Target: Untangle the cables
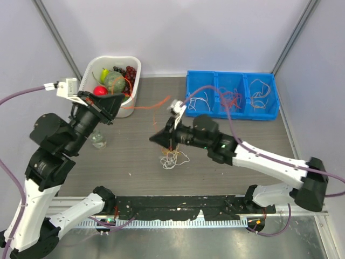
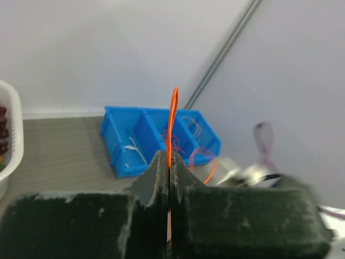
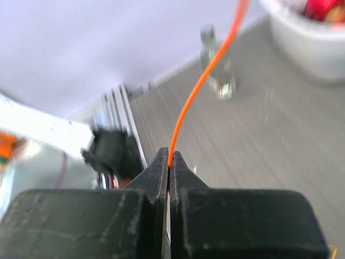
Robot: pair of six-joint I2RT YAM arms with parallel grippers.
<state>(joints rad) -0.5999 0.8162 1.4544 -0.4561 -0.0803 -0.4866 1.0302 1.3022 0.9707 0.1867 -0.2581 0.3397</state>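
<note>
Pieces of orange cable lie in the middle compartment (image 1: 232, 99). My right gripper will next carry the cable outward and to the right in the top view, then move down and release it there.
My left gripper (image 1: 119, 103) is shut on one end of a single orange cable (image 1: 150, 106), close to the white basket. In the left wrist view the cable (image 2: 172, 121) rises as a narrow loop out of the shut jaws of that gripper (image 2: 170, 160). My right gripper (image 1: 153, 139) is shut on the same orange cable. In the right wrist view the cable (image 3: 197, 91) runs up and away from the shut gripper (image 3: 169, 159). A small tangle of mostly white and yellow cables (image 1: 173, 158) lies on the table just below the right gripper.
A white basket (image 1: 135, 66) of toy fruit stands at the back left, and at the top right in the right wrist view (image 3: 302, 46). A blue three-compartment bin (image 1: 233, 114) holding sorted strands stands at the back right, also in the left wrist view (image 2: 123, 154). A small clear bottle (image 1: 98, 139) stands by the left arm.
</note>
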